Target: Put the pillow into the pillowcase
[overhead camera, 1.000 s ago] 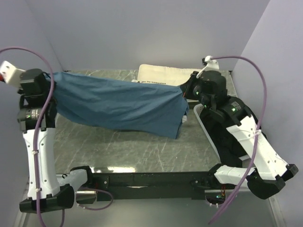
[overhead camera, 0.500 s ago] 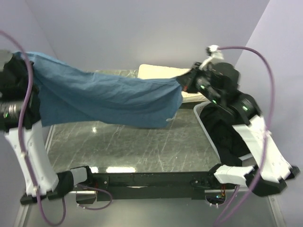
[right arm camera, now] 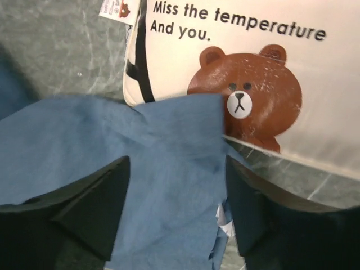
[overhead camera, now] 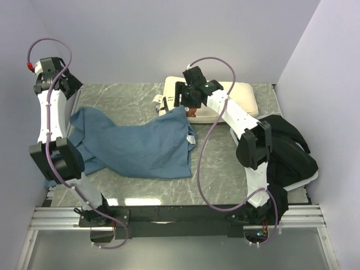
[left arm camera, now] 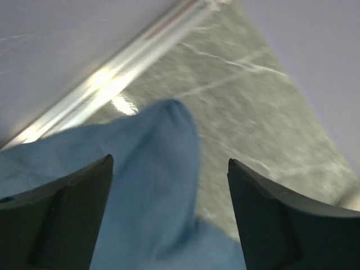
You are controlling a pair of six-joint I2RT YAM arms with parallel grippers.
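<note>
My left gripper swings across next and descends where the pillowcase's layers part. The pillowcase's fold by the white tag lies below it, to its right in the top view.
The dusty-blue pillowcase (overhead camera: 135, 146) lies crumpled on the table, left of centre, and nothing holds it. Its far right corner laps over the front left edge of the cream pillow (overhead camera: 242, 98), which lies flat at the back. My right gripper (overhead camera: 181, 102) hovers open above that corner. In the right wrist view the pillowcase (right arm camera: 112, 146) spreads under the right gripper (right arm camera: 178, 160), beside the pillow (right arm camera: 264, 62) with its brown bear face. My left gripper (overhead camera: 66, 90) is open at the far left, above the cloth's left end. The left wrist view shows the pillowcase (left arm camera: 152, 185) below the left gripper (left arm camera: 170, 160).
A black fabric bundle (overhead camera: 287, 152) fills a white tray (overhead camera: 235, 134) at the right. The pillow's small tag (overhead camera: 158, 100) sticks out on its left side. Walls close in behind and on both sides. A metal rail (overhead camera: 169, 211) runs along the near edge.
Both grippers have opened and let go of the pillowcase, which dropped from its stretched, lifted hold onto the table. The right arm swung left over the pillow's front corner.
</note>
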